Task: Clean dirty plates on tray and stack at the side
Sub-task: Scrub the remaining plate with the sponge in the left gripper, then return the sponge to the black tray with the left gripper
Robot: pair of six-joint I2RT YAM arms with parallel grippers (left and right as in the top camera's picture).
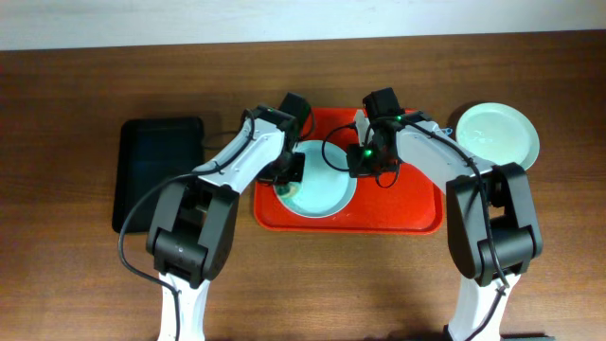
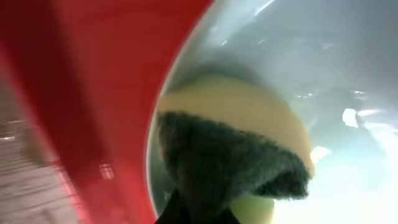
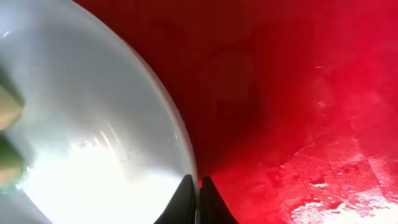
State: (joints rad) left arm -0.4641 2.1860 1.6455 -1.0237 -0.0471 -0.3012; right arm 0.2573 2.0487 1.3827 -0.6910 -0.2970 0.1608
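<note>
My left gripper lifts the sponge off the plate next, crosses over the black tray and lowers the sponge to that tray's free bottom (image 1: 158,168).
A pale-mint plate (image 1: 322,189) lies on the red tray (image 1: 407,204). My left gripper (image 1: 287,175) is shut on a sponge (image 2: 230,155), yellow with a dark green scrub face, and presses it on the plate's left part (image 2: 323,68). My right gripper (image 1: 363,161) is shut on the plate's right rim (image 3: 180,134); the fingertips (image 3: 198,186) pinch the edge over the tray floor (image 3: 298,93). A second plate (image 1: 498,134) lies on the table to the right of the tray. A third plate is not in view.
A black rectangular tray (image 1: 156,170) lies on the wooden table left of the red tray. The red tray's floor is wet and shiny at its right side (image 3: 348,174).
</note>
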